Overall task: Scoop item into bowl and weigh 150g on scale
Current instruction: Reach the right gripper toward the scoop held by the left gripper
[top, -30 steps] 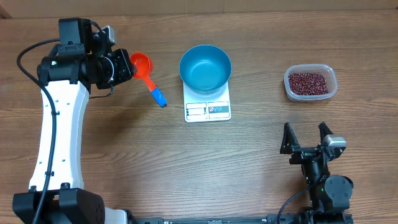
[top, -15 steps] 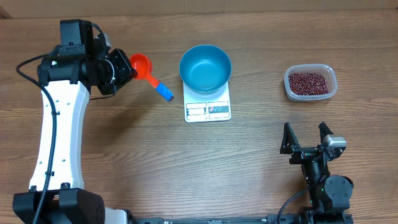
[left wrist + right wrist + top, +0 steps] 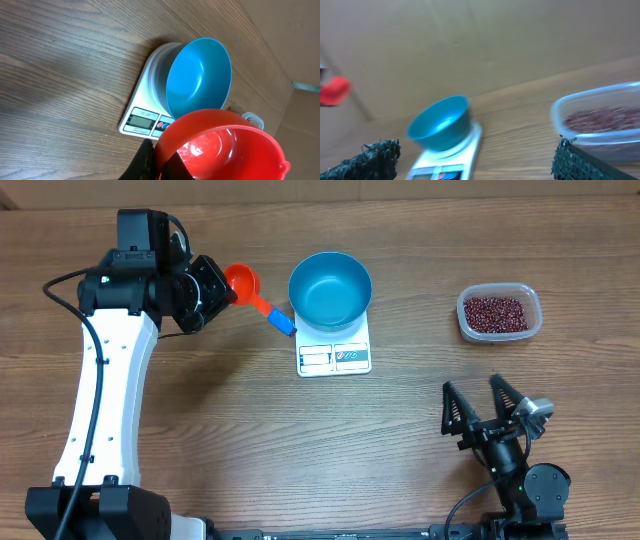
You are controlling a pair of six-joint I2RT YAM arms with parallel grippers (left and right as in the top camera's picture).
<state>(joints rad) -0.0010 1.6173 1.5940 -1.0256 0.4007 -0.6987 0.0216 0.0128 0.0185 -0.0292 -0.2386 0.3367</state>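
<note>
I will next raise my right gripper outward and then turn it toward my left gripper onto the red scoop's blue handle point(image 3: 282, 322), because that end sticks out free.
The blue bowl point(image 3: 330, 290) stands empty on the white scale point(image 3: 335, 356) at the table's middle back. The beans point(image 3: 496, 312) lie in a clear tub point(image 3: 499, 335) at the right. My left gripper point(image 3: 215, 292) is shut on the rim of a red scoop point(image 3: 241, 280), just left of the bowl, with the scoop's blue handle tip point(image 3: 284, 321) by the bowl's edge. In the left wrist view the scoop point(image 3: 225, 145) is empty, above the bowl point(image 3: 200, 80) and scale point(image 3: 142, 120). My right gripper point(image 3: 482, 408) stands open near the front right, holding nothing.
The right wrist view looks low across the table at the bowl point(image 3: 440, 124), the scale point(image 3: 455, 160) and the tub point(image 3: 605, 120) of beans, blurred. A cardboard wall runs along the back of the table.
My left arm has carried the scoop to the right, up to the bowl's left edge. The right gripper has turned and shifted slightly left.
</note>
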